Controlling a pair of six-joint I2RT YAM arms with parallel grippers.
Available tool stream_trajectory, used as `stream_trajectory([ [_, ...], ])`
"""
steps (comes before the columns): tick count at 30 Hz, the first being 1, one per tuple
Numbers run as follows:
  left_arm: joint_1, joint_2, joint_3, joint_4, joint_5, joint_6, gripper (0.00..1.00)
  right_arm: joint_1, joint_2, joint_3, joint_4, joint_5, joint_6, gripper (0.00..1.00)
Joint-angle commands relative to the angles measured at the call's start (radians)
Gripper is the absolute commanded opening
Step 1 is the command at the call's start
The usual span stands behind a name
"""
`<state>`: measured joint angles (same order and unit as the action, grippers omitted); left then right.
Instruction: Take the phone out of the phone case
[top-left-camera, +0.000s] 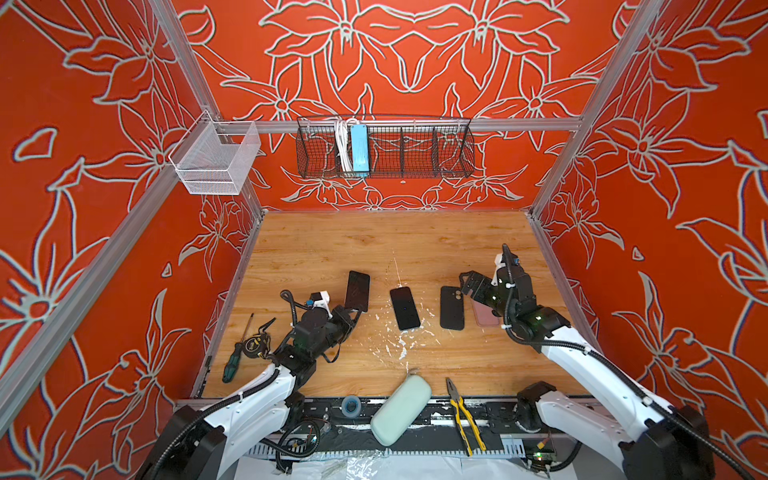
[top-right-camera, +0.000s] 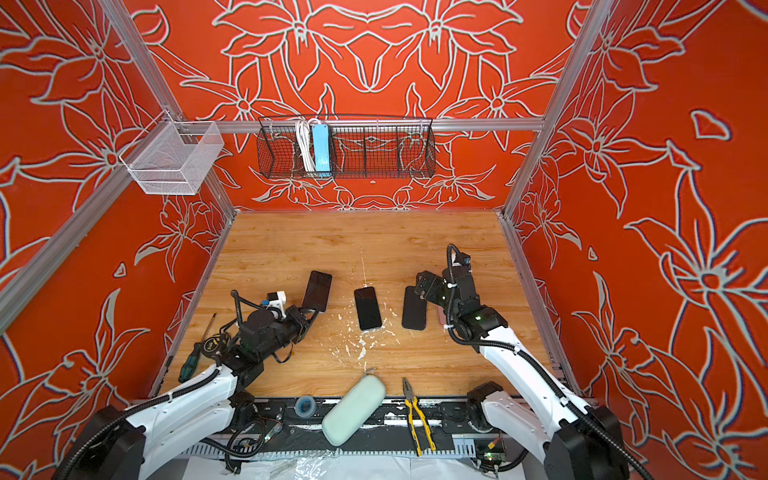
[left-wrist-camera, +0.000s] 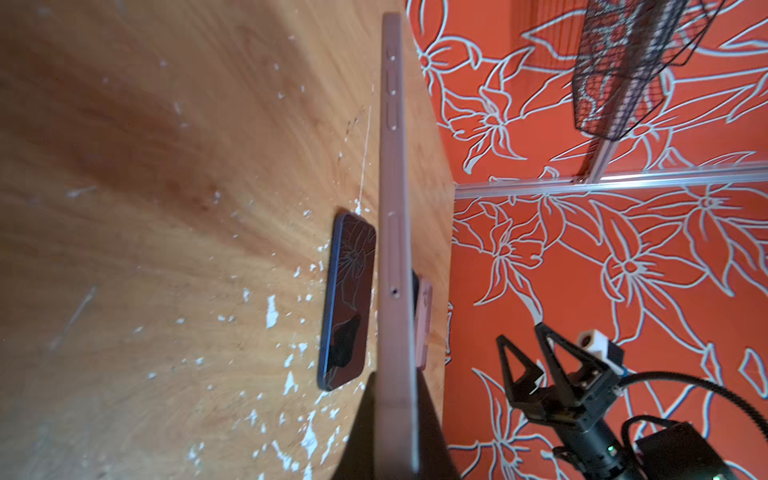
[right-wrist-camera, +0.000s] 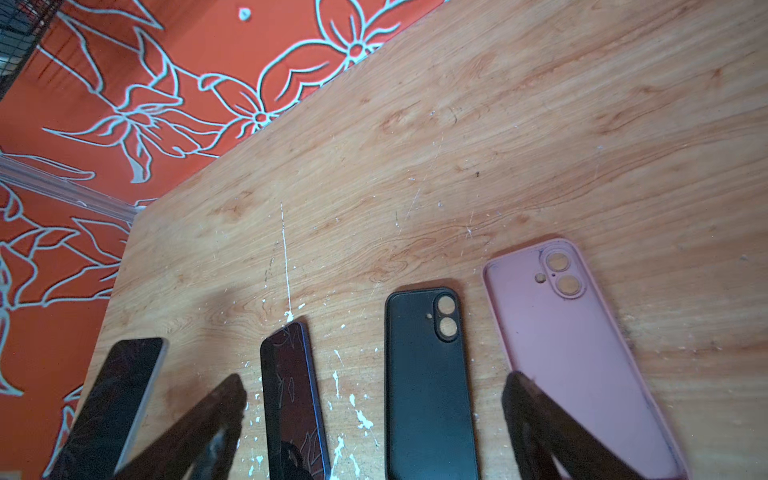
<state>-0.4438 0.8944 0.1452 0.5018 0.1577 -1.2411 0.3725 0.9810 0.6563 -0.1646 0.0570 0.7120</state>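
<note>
The pink case (top-left-camera: 484, 318) lies empty. My left gripper will next move down and toward the second dark-screened phone, to the open tabletop beside it, and release my phone there.
My left gripper (top-left-camera: 351, 309) (left-wrist-camera: 397, 415) is shut on the lower end of the phone (top-left-camera: 357, 291) (top-right-camera: 317, 291), holding it tilted up off the table. In the left wrist view the phone (left-wrist-camera: 395, 208) shows edge-on, with a pink rim. The empty pink phone case (right-wrist-camera: 573, 353) (top-left-camera: 484, 318) lies flat on the right, partly under my right arm. An empty black case (top-left-camera: 452, 307) (right-wrist-camera: 428, 374) lies beside it. My right gripper (top-left-camera: 467, 286) (right-wrist-camera: 374, 382) hovers open over the far end of the black case, holding nothing.
A second dark-screened phone (top-left-camera: 404, 308) (right-wrist-camera: 291, 395) lies mid-table among white flecks. A screwdriver (top-left-camera: 237, 353) and fishing reel (top-left-camera: 253, 345) sit left. A pale green pouch (top-left-camera: 401, 409), pliers (top-left-camera: 465, 415) and tape roll (top-left-camera: 350, 405) are at the front edge. A wire basket (top-left-camera: 384, 145) hangs on the back wall.
</note>
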Motion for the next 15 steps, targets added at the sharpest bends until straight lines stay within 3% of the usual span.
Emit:
stream_trajectory([
  [1,-0.025,0.004,0.003,0.101,-0.062,0.035,0.00,-0.008,0.011,0.020,0.036,-0.042,-0.011,0.98],
  [15,-0.118,0.237,0.019,0.247,-0.114,0.044,0.00,-0.023,-0.008,-0.047,0.071,-0.075,0.010,0.98],
])
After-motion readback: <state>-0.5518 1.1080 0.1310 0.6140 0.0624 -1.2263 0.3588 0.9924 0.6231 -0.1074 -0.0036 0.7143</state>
